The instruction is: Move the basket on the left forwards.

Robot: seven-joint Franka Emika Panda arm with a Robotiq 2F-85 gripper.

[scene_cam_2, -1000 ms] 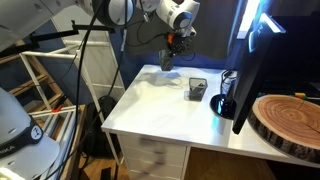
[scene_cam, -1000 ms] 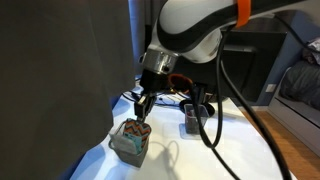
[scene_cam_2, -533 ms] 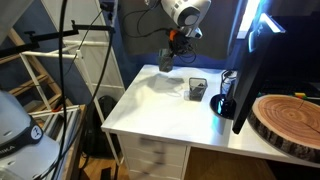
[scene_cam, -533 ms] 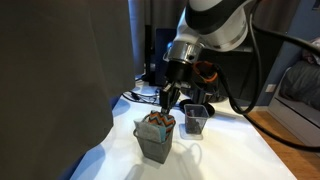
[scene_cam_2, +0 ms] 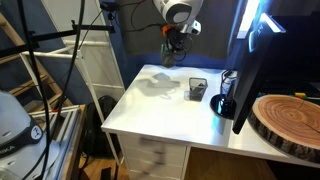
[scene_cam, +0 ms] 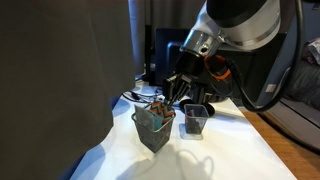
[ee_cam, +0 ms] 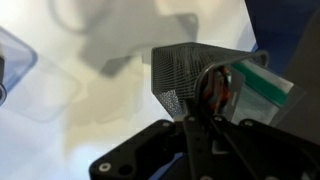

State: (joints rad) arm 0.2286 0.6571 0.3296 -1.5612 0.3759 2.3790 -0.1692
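Note:
I need to lower my gripper toward the bare tabletop (scene_cam_2: 174, 95) beside the pen cup and let go of the basket's rim there, because the basket is still hanging above its shadow.
The small woven basket (scene_cam: 152, 127), grey with orange and teal at its rim, hangs above the white table (scene_cam: 230, 160). It also shows high over the table's back part in an exterior view (scene_cam_2: 170, 57). My gripper (scene_cam: 165, 100) is shut on the basket's rim from above, and it also shows in an exterior view (scene_cam_2: 171, 43). In the wrist view the basket (ee_cam: 185, 75) shows a grey woven side and an orange inside, with my fingers (ee_cam: 207, 112) clamped on its rim. Its shadow lies on the table below.
A clear plastic pen cup (scene_cam: 193, 120) (scene_cam_2: 197, 89) stands on the table close beside the basket. A dark panel (scene_cam: 60, 80) rises at one side. A monitor (scene_cam_2: 255, 60), a black round object (scene_cam_2: 224, 104) and a wooden slab (scene_cam_2: 290, 120) are near one table end. Cables lie behind the cup.
The arm has carried the basket sideways toward the pen cup and lifted it a little higher. The pen cup has not moved.

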